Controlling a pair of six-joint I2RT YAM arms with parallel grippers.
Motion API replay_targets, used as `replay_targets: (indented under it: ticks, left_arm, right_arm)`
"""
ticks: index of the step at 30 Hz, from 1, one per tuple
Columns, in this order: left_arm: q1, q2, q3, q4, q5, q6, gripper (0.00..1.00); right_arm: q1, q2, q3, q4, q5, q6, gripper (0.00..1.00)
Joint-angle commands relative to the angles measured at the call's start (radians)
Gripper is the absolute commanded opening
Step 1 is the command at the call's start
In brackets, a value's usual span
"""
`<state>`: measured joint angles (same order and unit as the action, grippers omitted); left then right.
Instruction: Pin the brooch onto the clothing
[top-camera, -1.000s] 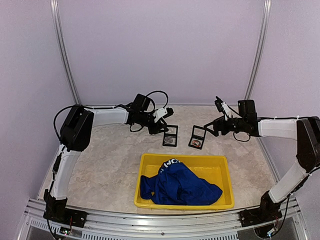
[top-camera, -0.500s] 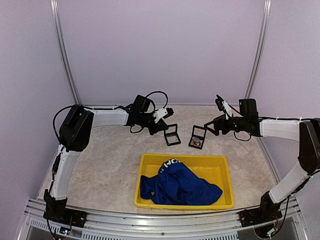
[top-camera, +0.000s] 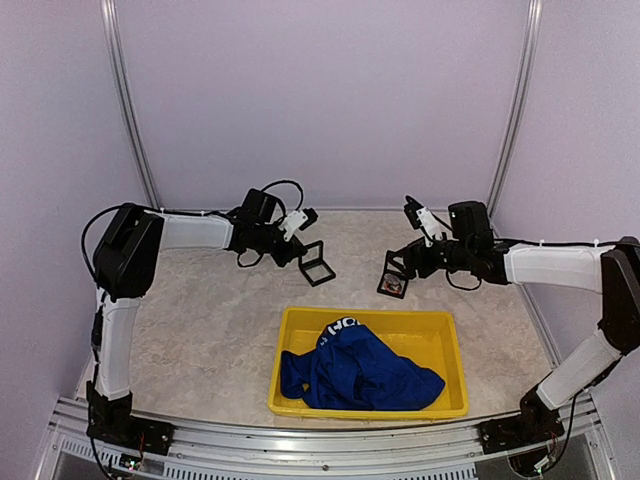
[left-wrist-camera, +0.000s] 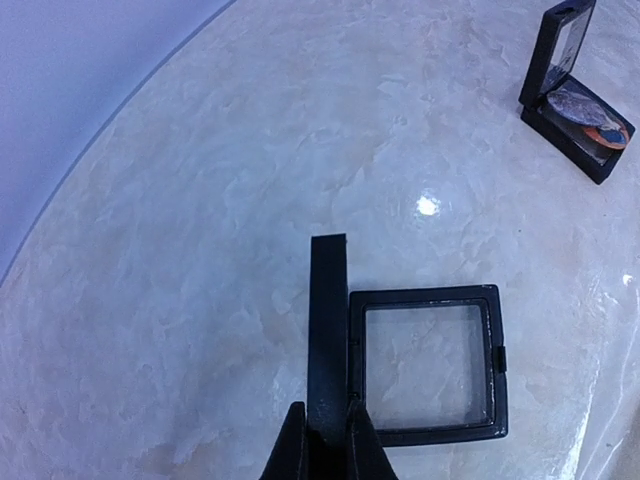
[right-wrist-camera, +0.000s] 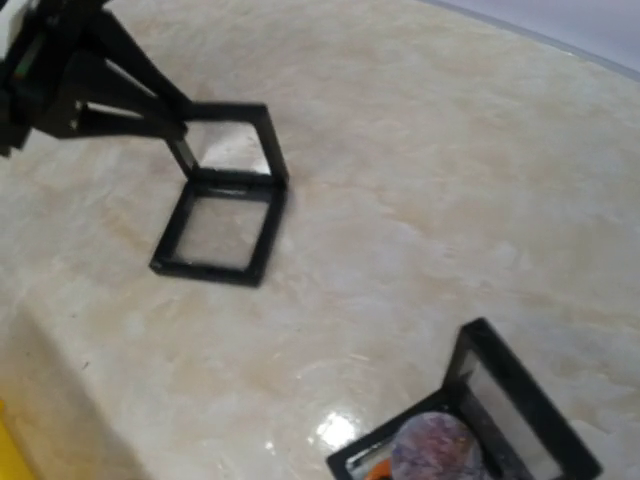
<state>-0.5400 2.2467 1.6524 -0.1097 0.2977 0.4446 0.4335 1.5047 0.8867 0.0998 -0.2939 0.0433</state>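
The left gripper carries the empty frame box left in the top view to bare tabletop by the side (top-camera: 177, 273) next and releases it there.
The blue T-shirt (top-camera: 355, 375) lies crumpled in a yellow bin (top-camera: 400, 314). The brooch (right-wrist-camera: 436, 447), a mottled round disc, sits in an open black display box (top-camera: 394, 278) on the table; the box also shows in the left wrist view (left-wrist-camera: 575, 95). My left gripper (left-wrist-camera: 326, 408) is shut on the upright half of a second, empty black frame box (left-wrist-camera: 328, 320), whose other half (left-wrist-camera: 430, 365) lies flat. In the top view the left gripper (top-camera: 302, 252) is left of the brooch box. My right gripper (top-camera: 408, 262) hovers just right of the brooch box; its fingers are not in its wrist view.
The empty frame box (right-wrist-camera: 220, 205) stands left of the brooch box (right-wrist-camera: 480, 420) in the right wrist view, with bare marble-patterned tabletop between them. The yellow bin occupies the near middle of the table. Pale walls and metal posts close the back.
My left gripper has carried the empty frame box to the left, away from the brooch box. My right gripper has moved left, closer to the brooch box.
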Motion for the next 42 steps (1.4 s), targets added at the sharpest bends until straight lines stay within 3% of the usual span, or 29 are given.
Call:
replay_targets:
  ticks: [1, 6, 15, 24, 29, 34, 42]
  left_arm:
    - [0.085, -0.109, -0.127, 0.012, -0.093, -0.165, 0.00]
    - [0.205, -0.236, -0.316, 0.057, -0.212, -0.352, 0.00]
    - [0.420, -0.513, -0.636, 0.075, -0.576, -0.645, 0.00]
    - [0.495, -0.593, -0.727, 0.012, -0.644, -0.725, 0.00]
    - [0.507, -0.584, -0.736, 0.010, -0.635, -0.743, 0.01]
    - [0.512, -0.596, -0.737, 0.013, -0.641, -0.753, 0.21]
    - [0.510, -0.648, -0.744, 0.031, -0.673, -0.758, 0.64]
  right_arm:
    - [0.013, -0.030, -0.001, 0.022, 0.141, 0.055, 0.73]
    - [0.013, 0.000, 0.039, -0.008, 0.116, 0.052, 0.73]
    - [0.013, 0.017, 0.086, -0.011, 0.084, -0.010, 0.74]
    - [-0.015, 0.044, 0.101, -0.068, 0.150, -0.033, 0.75]
    - [-0.079, 0.090, 0.103, -0.078, 0.094, -0.084, 0.74]
    - [-0.139, 0.151, 0.125, -0.121, 0.019, -0.134, 0.69]
    - [-0.170, 0.247, 0.158, -0.115, -0.047, -0.233, 0.61]
